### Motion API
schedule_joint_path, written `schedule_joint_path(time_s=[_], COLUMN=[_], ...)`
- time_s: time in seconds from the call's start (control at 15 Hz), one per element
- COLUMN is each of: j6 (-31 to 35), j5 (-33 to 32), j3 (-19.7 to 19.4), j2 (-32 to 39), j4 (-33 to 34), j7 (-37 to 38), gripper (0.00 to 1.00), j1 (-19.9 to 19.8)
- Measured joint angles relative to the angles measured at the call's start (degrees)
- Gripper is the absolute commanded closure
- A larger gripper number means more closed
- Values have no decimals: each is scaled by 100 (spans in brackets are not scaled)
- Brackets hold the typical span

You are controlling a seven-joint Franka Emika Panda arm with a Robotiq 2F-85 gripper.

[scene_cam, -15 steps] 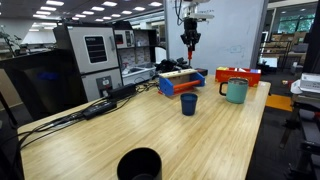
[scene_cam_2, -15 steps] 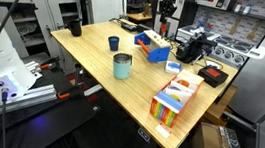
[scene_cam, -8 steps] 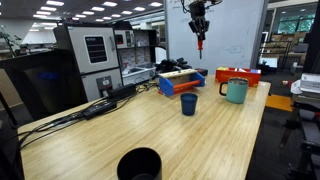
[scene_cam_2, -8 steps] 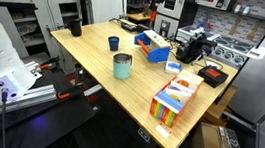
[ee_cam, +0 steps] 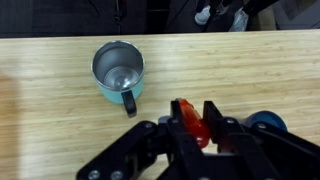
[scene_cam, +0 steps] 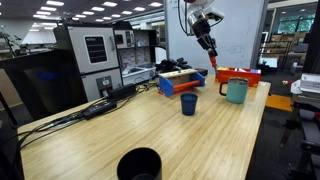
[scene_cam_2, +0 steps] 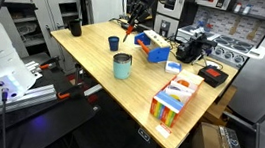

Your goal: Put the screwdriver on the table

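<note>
The screwdriver (scene_cam: 212, 60) comes down into the gap between the teal mug and the dark blue cup next, then my gripper opens.
My gripper (ee_cam: 196, 110) is shut on the screwdriver (ee_cam: 197, 130), whose red handle shows between the two black fingers in the wrist view. In an exterior view the gripper (scene_cam: 208, 42) hangs tilted in the air with the screwdriver (scene_cam: 212, 60) pointing down, above the far part of the table (scene_cam: 120, 130). It also shows above the table (scene_cam_2: 162, 82) in an exterior view, with the gripper (scene_cam_2: 129, 20) near the far edge. The wrist view looks down on the light wood table (ee_cam: 50, 110).
On the table stand a teal mug (scene_cam: 236, 91) (scene_cam_2: 121, 66) (ee_cam: 118, 70), a dark blue cup (scene_cam: 189, 104) (scene_cam_2: 114, 44), a blue box (scene_cam: 180, 80) (scene_cam_2: 153, 48), a black cup (scene_cam: 139, 164) and a colourful box (scene_cam_2: 175, 97).
The gripper rose from over the blue box with the screwdriver in it, then swung sideways towards the teal mug and tilted.
</note>
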Motion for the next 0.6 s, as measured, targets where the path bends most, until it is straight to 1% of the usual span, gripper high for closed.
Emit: schedule_joint_path(time_s=[0.2, 0.4, 0.6], j6=[6, 52, 442], j5=[5, 5, 3], j3=[142, 174, 168], j2=[339, 731, 1047], j4=[-131, -134, -110], j7=[-288, -397, -397], gripper=[93, 93, 93], j1=[78, 175, 189])
